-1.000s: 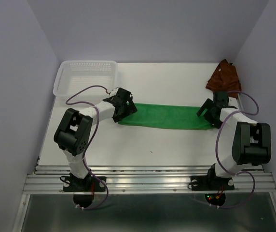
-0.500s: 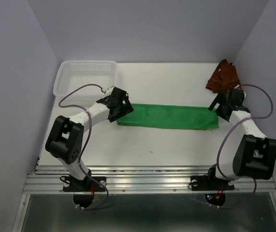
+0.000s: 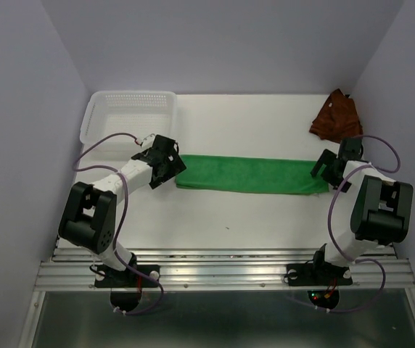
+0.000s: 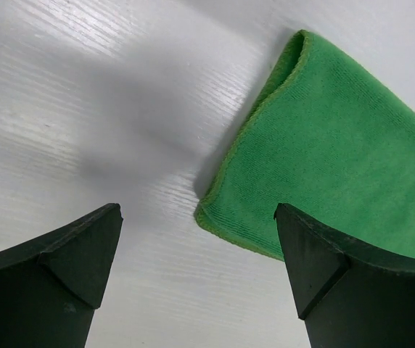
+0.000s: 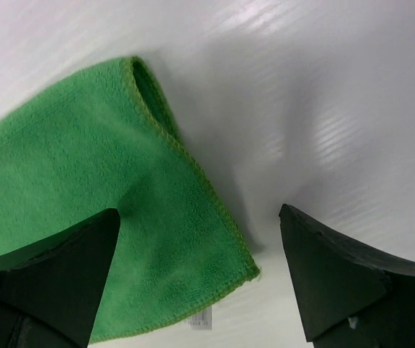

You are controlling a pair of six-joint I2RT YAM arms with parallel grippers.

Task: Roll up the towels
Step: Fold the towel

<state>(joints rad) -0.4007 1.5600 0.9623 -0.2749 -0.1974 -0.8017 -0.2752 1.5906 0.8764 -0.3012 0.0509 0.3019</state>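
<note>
My right gripper needs to stay where it is and close its spread fingers on the green towel's end hem (image 3: 328,184) (image 5: 223,213), because that hem already runs between them.
A bright green towel (image 3: 251,174) lies folded into a long flat strip across the middle of the table. My left gripper (image 3: 165,164) hovers open just off its left end; the wrist view shows that end's corner (image 4: 323,167) ahead of the spread fingers (image 4: 70,254), nothing between them. My right gripper (image 3: 329,168) is open at the strip's right end, whose corner (image 5: 120,196) and a small white label (image 5: 202,320) lie between and ahead of its fingers (image 5: 338,268). The rust reddish-brown towel (image 3: 336,116) sits crumpled at the back right.
A white perforated basket (image 3: 128,116) stands at the back left corner. Purple-grey walls close in on the left, back and right. An aluminium rail (image 3: 222,272) runs along the near table edge by the arm bases.
Both grippers have drawn outward off the ends of the green towel, the left to the left, the right to the right. The towel now lies flatter and straighter.
</note>
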